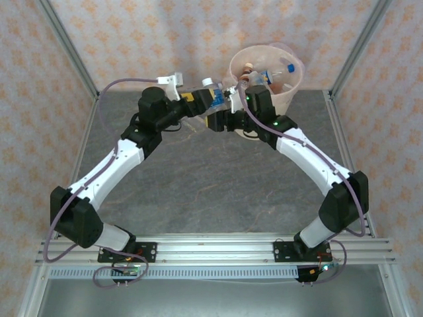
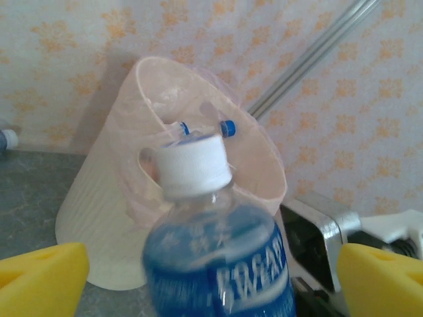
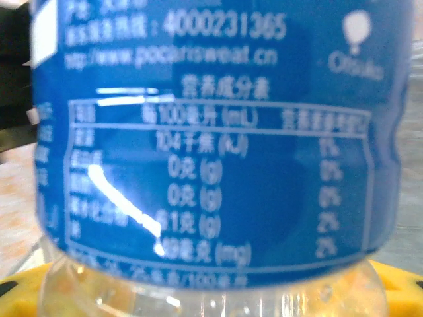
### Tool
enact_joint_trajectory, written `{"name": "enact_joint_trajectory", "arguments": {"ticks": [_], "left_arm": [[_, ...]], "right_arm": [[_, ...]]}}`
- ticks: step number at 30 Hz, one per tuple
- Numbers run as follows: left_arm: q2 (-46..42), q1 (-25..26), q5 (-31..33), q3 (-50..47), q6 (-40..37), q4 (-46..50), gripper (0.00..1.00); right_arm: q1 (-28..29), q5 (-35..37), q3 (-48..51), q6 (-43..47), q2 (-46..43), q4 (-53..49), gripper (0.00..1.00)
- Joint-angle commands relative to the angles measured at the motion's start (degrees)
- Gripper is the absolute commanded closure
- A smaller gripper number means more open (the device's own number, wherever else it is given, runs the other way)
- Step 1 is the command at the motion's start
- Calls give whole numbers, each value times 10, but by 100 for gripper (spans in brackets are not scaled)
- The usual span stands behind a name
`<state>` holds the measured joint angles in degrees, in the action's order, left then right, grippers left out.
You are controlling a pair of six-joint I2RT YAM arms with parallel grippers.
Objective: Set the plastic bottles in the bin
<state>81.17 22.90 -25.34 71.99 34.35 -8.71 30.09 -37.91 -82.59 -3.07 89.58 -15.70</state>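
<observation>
My right gripper needs to carry the bottle up and outward over the bin's opening and let it go there, because the bottle is still hanging beside the bin.
A clear bottle with a blue label and a white cap hangs in the air just left of the bin. My right gripper is shut on this bottle, and its label sits close up against the right wrist camera. My left gripper is open, its yellow fingers standing wide on either side of the bottle without touching it. Inside the beige-pink bin lie several bottles, two with blue caps.
The bin stands at the table's far right corner, against the patterned wall and a metal frame post. The end of another small bottle shows by the wall just left of the bin. Grey tabletop stretches between the arms.
</observation>
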Motion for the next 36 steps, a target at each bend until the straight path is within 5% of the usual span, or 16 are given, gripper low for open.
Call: {"name": "enact_joint_trajectory", "arguments": {"ticks": [1, 6, 12, 20, 28, 36], "left_arm": [[-73, 2, 64, -41, -8, -35, 0], [-156, 2, 177, -95, -22, -2, 0], [-199, 1, 299, -135, -27, 78, 0], [-164, 1, 350, -136, -10, 154, 0], [-63, -2, 362, -67, 10, 221, 0], [80, -16, 324, 26, 58, 263, 0]], "right_arm": [[-7, 130, -50, 50, -32, -61, 55], [-34, 241, -118, 66, -31, -108, 55], [-104, 290, -199, 43, -7, -126, 55], [-144, 446, -392, 37, 124, -245, 49], [-146, 381, -578, 8, 271, -333, 42], [-147, 329, -642, -66, 319, -300, 8]]}}
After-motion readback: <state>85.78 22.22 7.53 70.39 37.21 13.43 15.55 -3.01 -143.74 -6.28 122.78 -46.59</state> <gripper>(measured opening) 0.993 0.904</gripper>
